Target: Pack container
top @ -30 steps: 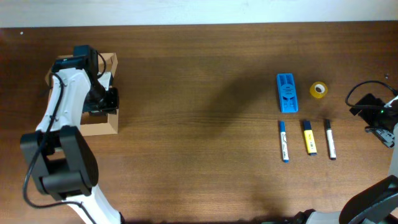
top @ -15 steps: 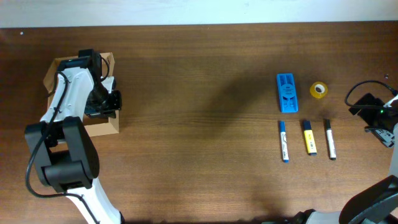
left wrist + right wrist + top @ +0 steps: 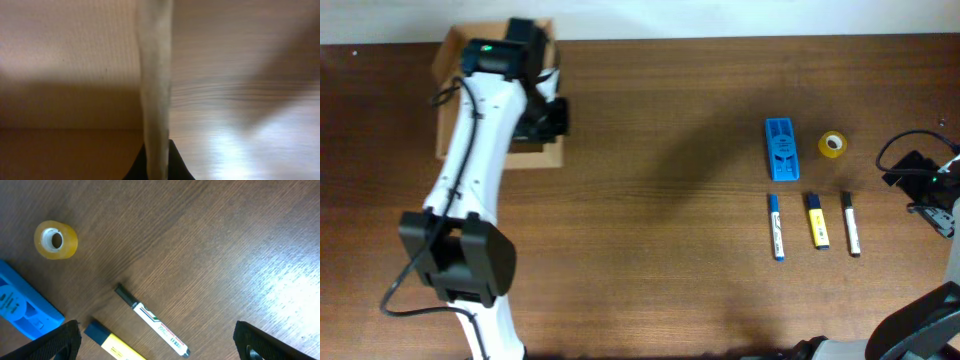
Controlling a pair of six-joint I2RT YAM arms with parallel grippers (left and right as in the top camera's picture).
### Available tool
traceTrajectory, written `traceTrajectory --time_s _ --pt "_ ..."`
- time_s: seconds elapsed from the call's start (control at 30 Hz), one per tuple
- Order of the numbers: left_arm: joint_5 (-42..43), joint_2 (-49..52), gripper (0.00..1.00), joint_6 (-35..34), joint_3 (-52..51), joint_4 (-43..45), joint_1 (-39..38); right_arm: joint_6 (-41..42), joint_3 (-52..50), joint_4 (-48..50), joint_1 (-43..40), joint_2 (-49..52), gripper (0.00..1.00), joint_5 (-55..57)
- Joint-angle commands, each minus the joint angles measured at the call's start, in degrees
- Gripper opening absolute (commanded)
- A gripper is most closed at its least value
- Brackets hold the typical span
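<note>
The container [image 3: 448, 70] goes right in the overhead view to the bare tabletop [image 3: 685, 150] beside the blue case, nearer the markers, next, and my left gripper releases it there.
The brown cardboard container [image 3: 448, 70] is at the far left of the table in the overhead view, partly under my left arm. My left gripper [image 3: 546, 117] is shut on the container's right wall. In the left wrist view that wall's edge [image 3: 155, 90] runs upright between the dark fingers, with the box inside to its left. Three markers lie at the right: a blue one [image 3: 776, 227], a yellow one [image 3: 817, 220] and a white one [image 3: 851, 223]. My right gripper [image 3: 930, 195] is open and empty, hovering over the white marker [image 3: 152, 321].
A flat blue plastic case [image 3: 781, 149] and a yellow tape roll [image 3: 833, 144] lie just behind the markers; both show in the right wrist view, the case [image 3: 25, 310] and the roll [image 3: 56, 240]. The table's far edge runs close behind the container.
My left gripper has carried the container from the left side towards the far edge and to the right; it now looks larger. The right arm and the markers have not moved.
</note>
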Motion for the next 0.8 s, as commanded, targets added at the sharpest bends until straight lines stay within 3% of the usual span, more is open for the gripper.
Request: traceTrajectory --time_s 0.0,0.33,0.77 --pt "0.46 -0.22 0.01 -6.86 3.96 -0.96 -5.62 0.52 1.16 0.07 -0.07 -0.20 0.99 2.93" --pt "0.37 0.61 0.02 -25.09 4.66 6.95 -20.68 1.68 3.93 -1.70 -0.11 -0.20 0.99 5.01" --pt "-1.05 12.76 0.02 -27.85 4.66 9.60 -31.06 2.38 3.93 -2.60 0.04 -0.20 0.99 4.15"
